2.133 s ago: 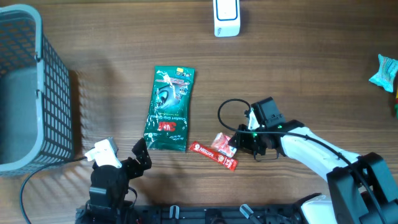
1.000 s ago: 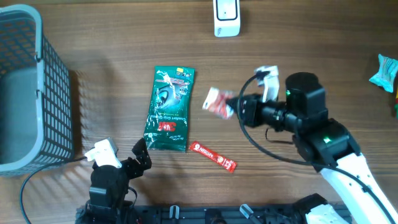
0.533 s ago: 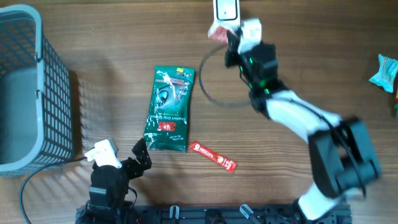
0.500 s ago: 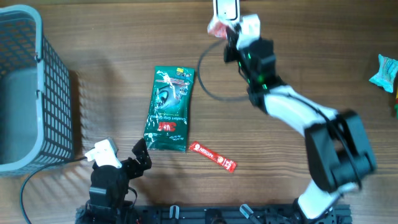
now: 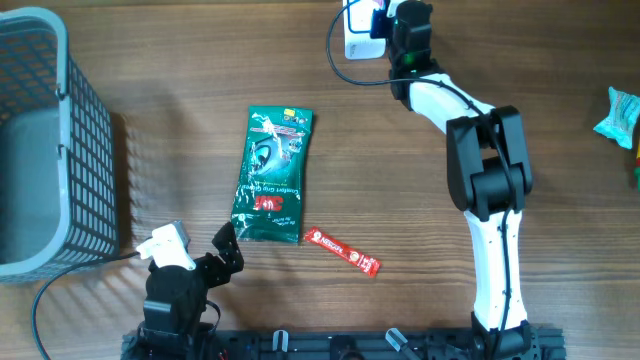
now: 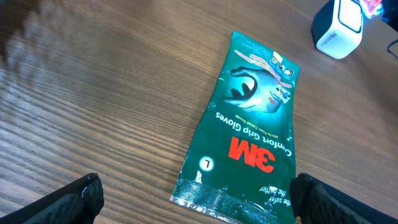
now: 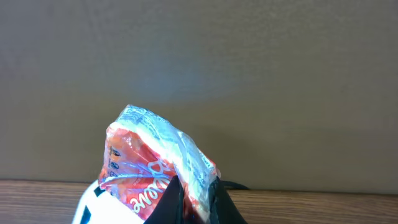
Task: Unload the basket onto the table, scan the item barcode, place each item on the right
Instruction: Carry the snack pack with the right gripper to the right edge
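Observation:
The robot's right hand has to swing next from the scanner to the right in the overhead view and tip down beside the teal wrapper, where bare table (image 5: 574, 114) is waiting for the packet.
A crinkled red snack packet (image 7: 149, 168) is pinched upright in my right gripper (image 7: 196, 198), whose jaws are shut on its lower edge. Below and left of the packet shows the white top of the barcode scanner (image 7: 93, 208). In the overhead view the right gripper (image 5: 385, 15) hangs at the table's far edge, right beside the white scanner (image 5: 358, 30); the packet is mostly hidden there. My left gripper (image 5: 225, 250) rests at the near left, open, its fingers (image 6: 71, 199) spread wide with nothing between them.
A green 3M glove packet (image 5: 271, 175) lies flat mid-table, just ahead of the left gripper. A thin red stick sachet (image 5: 343, 250) lies near the front. A grey wire basket (image 5: 40, 150) stands at the left edge; a teal wrapper (image 5: 620, 115) sits at the right edge.
The right arm lifted the red packet off the table near the stick sachet and carried it up to the scanner at the far edge. The left arm has not moved.

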Available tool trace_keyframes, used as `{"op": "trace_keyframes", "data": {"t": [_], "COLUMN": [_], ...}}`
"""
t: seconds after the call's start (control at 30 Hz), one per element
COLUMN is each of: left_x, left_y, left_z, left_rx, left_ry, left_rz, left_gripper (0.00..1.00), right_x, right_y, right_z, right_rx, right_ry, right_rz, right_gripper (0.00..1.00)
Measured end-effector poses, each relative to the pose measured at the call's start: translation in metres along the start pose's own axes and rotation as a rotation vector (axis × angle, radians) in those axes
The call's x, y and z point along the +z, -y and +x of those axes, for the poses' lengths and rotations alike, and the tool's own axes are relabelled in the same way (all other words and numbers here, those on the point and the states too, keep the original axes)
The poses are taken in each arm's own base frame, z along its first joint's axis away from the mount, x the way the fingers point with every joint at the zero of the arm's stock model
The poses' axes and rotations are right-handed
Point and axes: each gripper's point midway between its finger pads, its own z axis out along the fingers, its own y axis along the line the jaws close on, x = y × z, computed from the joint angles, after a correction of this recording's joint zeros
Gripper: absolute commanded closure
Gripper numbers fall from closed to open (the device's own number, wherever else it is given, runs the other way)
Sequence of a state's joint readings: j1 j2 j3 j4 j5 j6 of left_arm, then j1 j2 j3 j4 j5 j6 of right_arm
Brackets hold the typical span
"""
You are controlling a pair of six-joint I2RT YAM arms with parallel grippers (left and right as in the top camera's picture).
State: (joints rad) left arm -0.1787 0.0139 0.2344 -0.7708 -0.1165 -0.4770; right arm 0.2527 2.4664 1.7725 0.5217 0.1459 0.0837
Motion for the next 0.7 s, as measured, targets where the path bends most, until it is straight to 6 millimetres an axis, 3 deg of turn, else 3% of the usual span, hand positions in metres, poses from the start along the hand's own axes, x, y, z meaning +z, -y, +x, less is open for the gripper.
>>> {"op": "trace_keyframes", "data": {"t": [0.17,0.2,0.23,0.3,0.37,0.4,0.47,0.5,0.53,0.6,0.63,0.67,0.7], "left_x": [0.0,0.0,0.0,0.0,0.0,0.0,0.0,0.0,0.0,0.0,0.0,0.0,0.0], "left_y": [0.0,0.0,0.0,0.0,0.0,0.0,0.0,0.0,0.0,0.0,0.0,0.0,0.0], "left_z": [0.0,0.0,0.0,0.0,0.0,0.0,0.0,0.0,0.0,0.0,0.0,0.0,0.0], "left_rx": [0.0,0.0,0.0,0.0,0.0,0.0,0.0,0.0,0.0,0.0,0.0,0.0,0.0], "left_ry": [0.0,0.0,0.001,0.0,0.0,0.0,0.0,0.0,0.0,0.0,0.001,0.0,0.001], "left_rz": [0.0,0.0,0.0,0.0,0.0,0.0,0.0,0.0,0.0,0.0,0.0,0.0,0.0], "left_gripper": [0.0,0.0,0.0,0.0,0.0,0.0,0.0,0.0,0.0,0.0,0.0,0.0,0.0], "right_x": [-0.002,-0.005,-0.013,-0.035,-0.068,-0.088,-0.122,-0.14,-0.166,-0.195,-0.215,-0.226,-0.238], "right_y": [0.002,0.006,0.018,0.056,0.13,0.177,0.263,0.3,0.347,0.391,0.414,0.425,0.436], "right_z": [0.001,-0.002,-0.024,-0.066,-0.112,-0.122,-0.099,-0.077,-0.042,0.002,0.035,0.052,0.073], "right_rx": [0.046,0.043,0.045,0.046,0.061,0.072,0.101,0.127,0.163,0.227,0.287,0.324,0.373], "right_ry": [-0.042,-0.068,-0.068,-0.089,-0.1,-0.131,-0.259,-0.329,-0.424,-0.536,-0.606,-0.642,-0.681], "right_rz": [0.003,0.021,0.062,0.17,0.329,0.421,0.588,0.66,0.752,0.84,0.897,0.922,0.939], "right_gripper": [0.96,0.96,0.96,0.96,0.96,0.96,0.96,0.96,0.96,0.96,0.96,0.94,0.79]}}
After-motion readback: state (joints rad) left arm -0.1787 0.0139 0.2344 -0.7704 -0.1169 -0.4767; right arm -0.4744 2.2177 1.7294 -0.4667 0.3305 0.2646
